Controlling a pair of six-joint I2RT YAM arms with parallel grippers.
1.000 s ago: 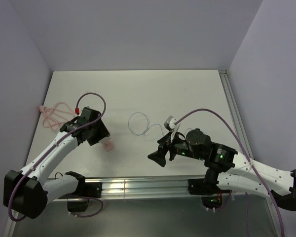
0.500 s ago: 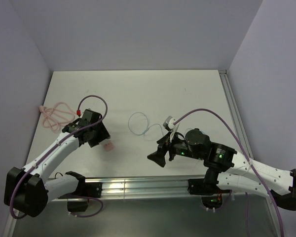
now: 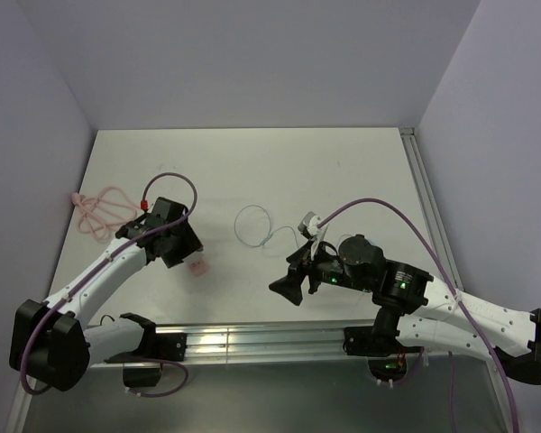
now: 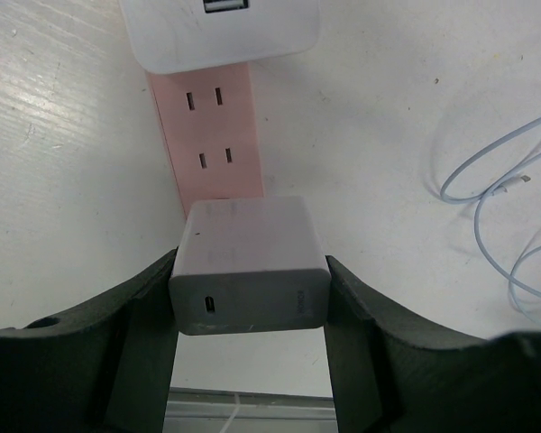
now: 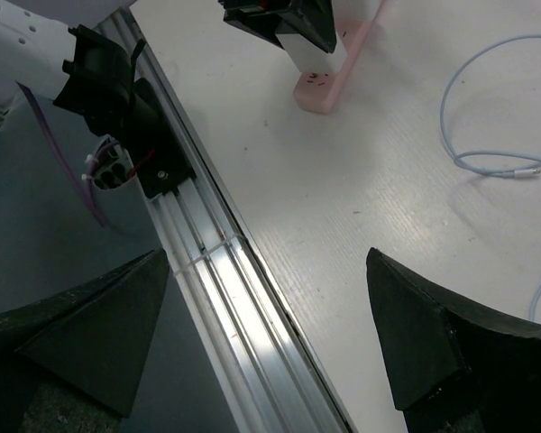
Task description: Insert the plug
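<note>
My left gripper should next press the charger block down onto the near end of the pink socket strip directly below, then release it.
My left gripper (image 4: 251, 275) is shut on a white charger block (image 4: 248, 262) with a USB-C slot facing the camera. It holds the block over the near end of the pink socket strip (image 4: 218, 135); I cannot tell whether its prongs are seated. From above, the left gripper (image 3: 182, 245) covers most of the strip (image 3: 198, 266). The thin whitish wire (image 3: 251, 225) loops on the table, and its tiny plug (image 4: 523, 180) lies free; it also shows in the right wrist view (image 5: 523, 171). My right gripper (image 3: 293, 272) is open and empty, hovering over the table's front edge (image 5: 269, 262).
A second white charger (image 4: 221, 32) sits on the far end of the strip. The pink cord (image 3: 99, 212) coils at the left edge. A metal rail (image 5: 225, 280) runs along the table's front edge. A purple robot cable (image 3: 388, 207) arcs over the right arm.
My left gripper has moved slightly down with the charger block still in it. The right arm has not moved.
</note>
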